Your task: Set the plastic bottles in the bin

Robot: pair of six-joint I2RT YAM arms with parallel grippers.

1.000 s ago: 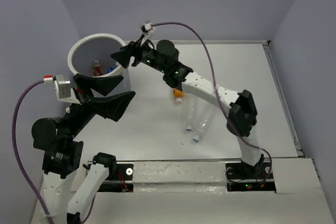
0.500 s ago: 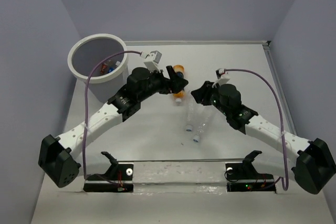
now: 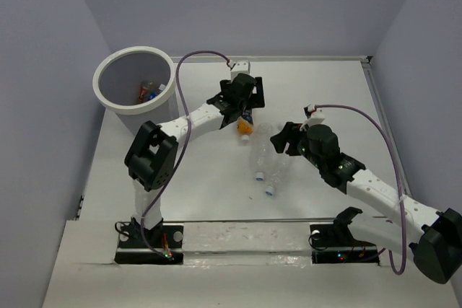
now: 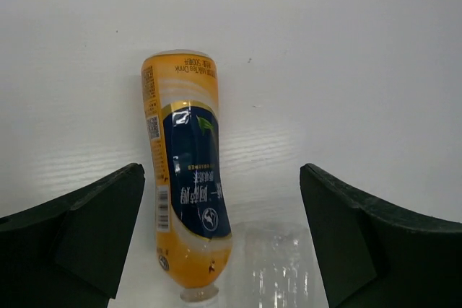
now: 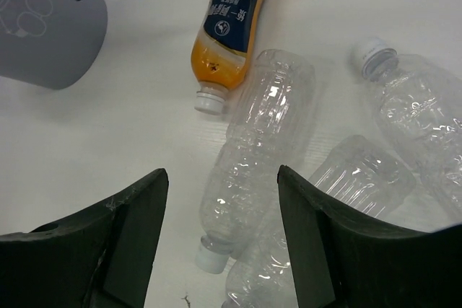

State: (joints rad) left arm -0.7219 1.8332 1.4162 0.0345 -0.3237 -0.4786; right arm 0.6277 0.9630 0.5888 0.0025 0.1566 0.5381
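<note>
My left gripper lowers its open fingers astride the label's end by the base of the orange-yellow bottle below it next, as the bottle's long sides face them.
The orange-yellow bottle with a blue label lies on the white table, cap toward the clear bottles. My left gripper is open and empty, hovering over it. Three clear crinkled bottles lie side by side; one sits between my right gripper's open fingers, another is to the right. In the top view my right gripper hangs over this cluster. The bin stands at the far left with a red-capped bottle inside.
The bin's grey wall shows at the top left of the right wrist view, with the left arm above it. The table's raised back edge and the right wall border the work area.
My left gripper has swung from beside the bin to over the orange bottle. My right gripper has come back from the bin to over the clear bottles. The bottles have not moved.
</note>
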